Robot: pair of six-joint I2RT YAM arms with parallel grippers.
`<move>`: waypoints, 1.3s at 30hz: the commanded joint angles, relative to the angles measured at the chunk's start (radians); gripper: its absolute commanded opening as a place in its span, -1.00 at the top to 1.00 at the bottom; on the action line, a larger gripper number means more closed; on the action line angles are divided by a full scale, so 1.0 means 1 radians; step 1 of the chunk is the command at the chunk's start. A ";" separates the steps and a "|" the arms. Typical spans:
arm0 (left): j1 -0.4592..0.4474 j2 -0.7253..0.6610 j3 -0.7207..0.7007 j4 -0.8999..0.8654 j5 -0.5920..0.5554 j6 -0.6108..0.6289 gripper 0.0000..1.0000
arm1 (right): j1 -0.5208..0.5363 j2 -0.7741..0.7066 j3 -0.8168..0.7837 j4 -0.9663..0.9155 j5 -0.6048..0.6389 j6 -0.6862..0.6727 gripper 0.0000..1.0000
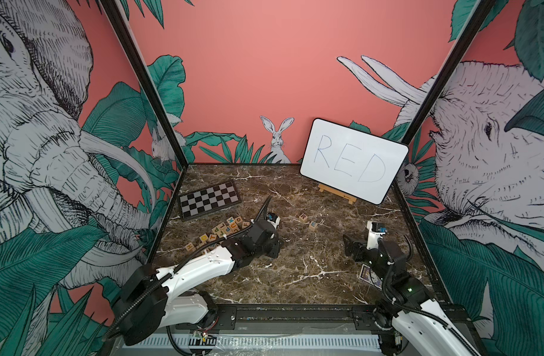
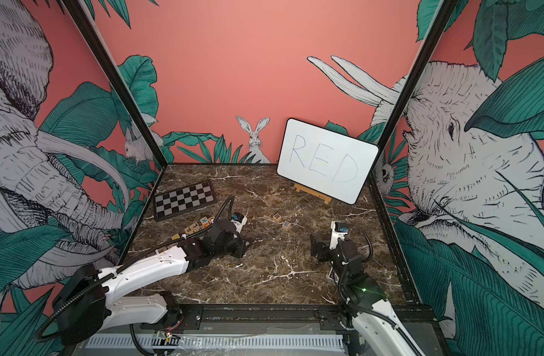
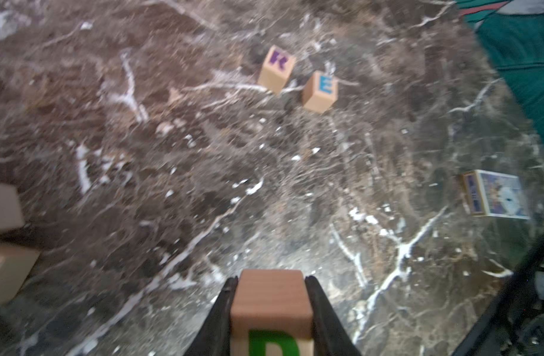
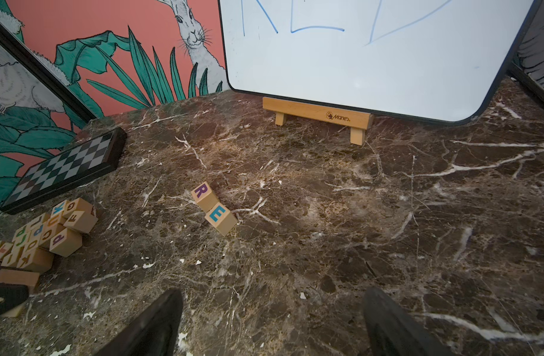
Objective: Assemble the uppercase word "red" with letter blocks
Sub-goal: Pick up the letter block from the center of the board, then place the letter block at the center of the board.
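Note:
The whiteboard's word ends with D, so my left gripper will next move outward and down to the marble beside E, away from R (image 1: 326, 235) (image 3: 370, 123), to release D.
My left gripper (image 3: 271, 278) is shut on the D letter block (image 3: 272, 305), a pale wooden cube whose green D faces the left wrist camera; it is held above the marble. In both top views this gripper (image 1: 274, 250) sits right of the block pile, and the arm hides the D block there. The R block (image 1: 303, 217) (image 3: 277, 69) and the E block (image 1: 313, 226) (image 3: 320, 91) stand corner to corner on the table (image 1: 295, 271), apart from the held cube. My right gripper (image 4: 272, 296) (image 1: 349, 245) hovers open and empty, nearer the front than R (image 4: 204, 195) and E (image 4: 221, 219).
A pile of other letter blocks (image 1: 221, 229) (image 4: 42, 234) lies at the left, by a chessboard (image 1: 209, 198). A whiteboard (image 1: 354, 160) reading RED leans on a wooden easel (image 4: 320, 115) at the back right. A card box (image 3: 495, 195) lies by the right arm.

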 commanded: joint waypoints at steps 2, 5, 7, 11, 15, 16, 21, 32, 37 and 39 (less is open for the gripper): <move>-0.118 0.148 0.208 0.028 -0.009 0.059 0.55 | 0.004 -0.041 -0.004 -0.012 0.046 0.006 -0.81; -0.154 0.313 0.361 -0.023 -0.020 0.088 0.48 | 0.005 -0.078 -0.001 -0.045 0.083 0.009 -0.80; -0.177 0.413 0.465 -0.060 -0.032 0.089 0.47 | 0.005 -0.110 -0.004 -0.055 0.099 0.013 -0.81; -0.201 0.622 0.704 -0.208 -0.070 0.110 0.47 | 0.005 -0.166 -0.008 -0.077 0.129 0.015 -0.81; -0.207 0.753 0.852 -0.262 -0.096 0.127 0.47 | 0.004 -0.218 -0.003 -0.126 0.187 0.023 -0.81; -0.206 0.776 0.875 -0.274 -0.111 0.128 0.47 | 0.004 -0.232 -0.004 -0.133 0.201 0.025 -0.81; -0.207 0.880 0.987 -0.334 -0.147 0.144 0.46 | 0.005 -0.298 -0.001 -0.182 0.264 0.035 -0.80; -0.187 1.048 1.179 -0.445 -0.213 0.177 0.37 | 0.005 -0.350 -0.013 -0.186 0.261 0.038 -0.81; -0.173 1.082 1.215 -0.461 -0.201 0.181 0.34 | 0.005 -0.333 -0.009 -0.182 0.258 0.039 -0.81; -0.172 1.086 1.215 -0.456 -0.201 0.185 0.31 | 0.004 -0.333 -0.011 -0.181 0.256 0.038 -0.81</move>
